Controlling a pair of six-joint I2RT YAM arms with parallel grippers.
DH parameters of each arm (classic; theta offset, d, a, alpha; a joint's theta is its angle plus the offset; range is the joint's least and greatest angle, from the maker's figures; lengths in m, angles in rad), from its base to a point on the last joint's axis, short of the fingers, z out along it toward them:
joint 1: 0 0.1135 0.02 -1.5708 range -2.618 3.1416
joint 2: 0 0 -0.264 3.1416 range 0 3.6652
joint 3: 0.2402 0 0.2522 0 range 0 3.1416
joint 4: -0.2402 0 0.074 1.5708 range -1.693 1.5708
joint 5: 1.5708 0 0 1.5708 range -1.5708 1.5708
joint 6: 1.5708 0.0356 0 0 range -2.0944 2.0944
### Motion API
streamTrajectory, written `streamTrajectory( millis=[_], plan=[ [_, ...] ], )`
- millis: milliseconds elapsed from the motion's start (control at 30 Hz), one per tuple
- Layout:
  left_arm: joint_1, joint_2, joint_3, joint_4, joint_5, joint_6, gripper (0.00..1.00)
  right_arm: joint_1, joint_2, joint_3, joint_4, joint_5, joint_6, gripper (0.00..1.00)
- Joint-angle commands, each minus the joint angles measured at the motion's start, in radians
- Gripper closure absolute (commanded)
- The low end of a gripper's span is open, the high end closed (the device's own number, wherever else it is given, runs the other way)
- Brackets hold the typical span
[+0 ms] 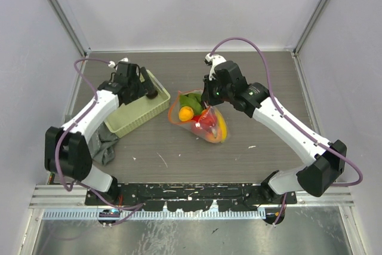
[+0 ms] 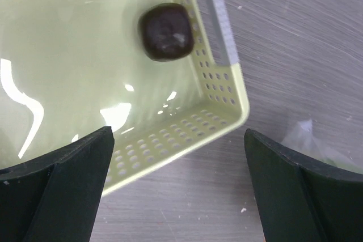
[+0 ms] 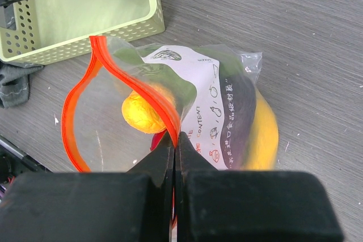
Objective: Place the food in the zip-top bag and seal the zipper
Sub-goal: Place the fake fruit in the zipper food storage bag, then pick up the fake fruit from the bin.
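I will next lower the open fingers of my left gripper astride the dark brown piece (image 1: pixel 153 94) below it by the basket's handle end. That piece is still outside the bag (image 1: pixel 200 122).
The clear zip-top bag (image 1: pixel 200 122) lies mid-table with a green leaf (image 1: pixel 192 100), an orange piece (image 1: pixel 185 113), a red piece (image 1: pixel 206 122) and the yellow banana (image 1: pixel 222 125) inside. My right gripper (image 3: pixel 176 137) is shut on the red-orange zipper (image 3: pixel 106 60) and holds the mouth open in a loop; it also shows in the top view (image 1: pixel 207 107). The white label (image 3: pixel 207 97) faces up. A dark brown piece (image 2: pixel 165 31) lies in the yellow-green basket (image 2: pixel 227 123). My left gripper (image 2: pixel 178 134) is open and empty above the basket's far end.
The basket (image 1: pixel 134 114) stands left of the bag, close to its mouth. A grey cloth (image 1: pixel 104 147) lies at the basket's near-left end. White walls and metal posts ring the table on three sides.
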Motion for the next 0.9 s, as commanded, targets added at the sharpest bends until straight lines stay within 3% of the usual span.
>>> streamTrajectory(
  millis=[0,267,767,867],
  plan=[
    [0.043,0.095,0.026,0.094,0.044,-0.073,0.02,-0.003,-0.054,0.009,0.057,0.011,-0.021,1.00],
    [0.084,0.288,0.118,0.144,0.072,-0.097,0.04,-0.002,-0.060,0.010,0.058,0.009,-0.038,1.00],
    [0.112,0.475,0.224,0.163,0.113,-0.097,0.12,-0.002,-0.024,0.002,0.064,-0.001,-0.057,1.00],
    [0.113,0.480,0.222,0.158,0.116,-0.102,0.20,-0.003,-0.020,0.001,0.063,0.007,-0.056,1.00]
  ],
)
